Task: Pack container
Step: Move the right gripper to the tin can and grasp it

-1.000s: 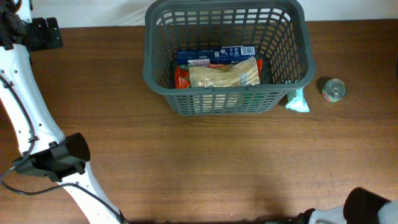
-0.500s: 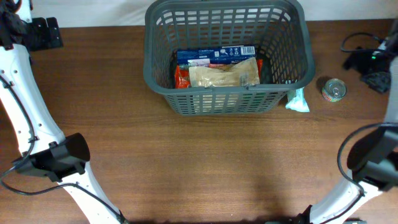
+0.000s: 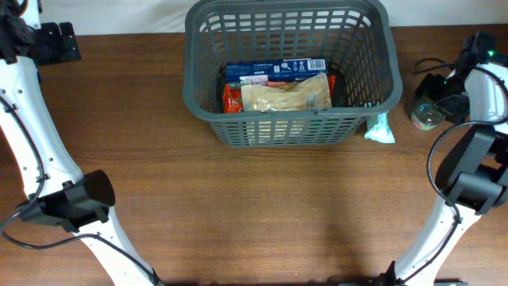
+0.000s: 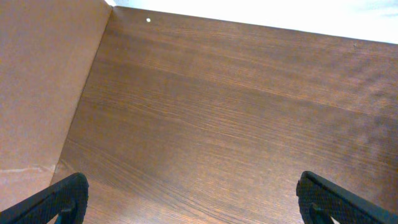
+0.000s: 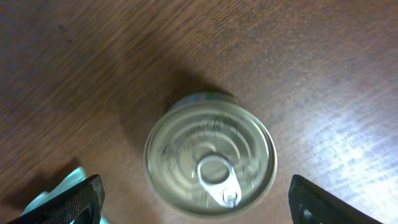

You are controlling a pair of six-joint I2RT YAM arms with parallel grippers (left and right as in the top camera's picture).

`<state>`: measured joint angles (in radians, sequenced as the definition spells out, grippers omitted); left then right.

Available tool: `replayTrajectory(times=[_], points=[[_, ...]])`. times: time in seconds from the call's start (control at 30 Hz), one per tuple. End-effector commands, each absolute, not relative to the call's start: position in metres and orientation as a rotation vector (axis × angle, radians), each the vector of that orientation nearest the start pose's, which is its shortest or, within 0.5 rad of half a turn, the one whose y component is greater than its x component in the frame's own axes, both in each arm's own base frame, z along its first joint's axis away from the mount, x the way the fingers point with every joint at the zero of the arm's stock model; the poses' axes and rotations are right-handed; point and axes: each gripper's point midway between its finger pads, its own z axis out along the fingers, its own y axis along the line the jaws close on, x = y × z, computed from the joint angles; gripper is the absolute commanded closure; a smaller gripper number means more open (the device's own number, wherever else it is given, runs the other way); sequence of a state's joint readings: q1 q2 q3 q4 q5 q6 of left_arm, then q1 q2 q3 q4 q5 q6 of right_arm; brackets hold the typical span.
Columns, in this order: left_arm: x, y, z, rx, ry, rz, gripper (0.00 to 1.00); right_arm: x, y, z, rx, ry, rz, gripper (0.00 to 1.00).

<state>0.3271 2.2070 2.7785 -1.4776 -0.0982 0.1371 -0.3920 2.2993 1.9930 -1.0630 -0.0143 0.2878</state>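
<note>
My right gripper needs to go down over the metal can next and close around the can's round side. The can is standing upright below, already between my two spread fingers.
The dark grey slotted basket stands at the back middle of the table. Inside it lie a blue box, a tan bag and a red packet. A metal can with a pull-tab lid stands upright on the table right of the basket. My right gripper hangs over the can, open. In the right wrist view the can sits between the two spread fingers, untouched. My left gripper is open and empty over bare wood at the far left back.
A pale green packet lies against the basket's front right corner; its edge shows in the right wrist view. A brown cardboard wall stands left of the left gripper. A black cable trails behind the right gripper.
My right arm has come into view from the right and moved left and down to hang over the can. The left arm and the basket have not moved.
</note>
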Motion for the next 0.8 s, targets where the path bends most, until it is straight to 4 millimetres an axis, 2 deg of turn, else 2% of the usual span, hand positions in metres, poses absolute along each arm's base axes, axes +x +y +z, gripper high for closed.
replayTrajectory(times=[0.0, 0.3, 0.77], points=[[0.470, 0.180, 0.314, -0.297, 2.485, 0.319, 0.01, 0.462, -0.195, 0.044, 0.998, 2.766, -0.043, 0.10], [0.470, 0.180, 0.314, -0.297, 2.485, 0.319, 0.01, 0.468, -0.196, 0.027, 0.995, 2.767, -0.033, 0.06], [0.470, 0.180, 0.314, -0.297, 2.485, 0.319, 0.01, 0.468, -0.196, 0.020, 0.993, 2.777, -0.031, 0.07]])
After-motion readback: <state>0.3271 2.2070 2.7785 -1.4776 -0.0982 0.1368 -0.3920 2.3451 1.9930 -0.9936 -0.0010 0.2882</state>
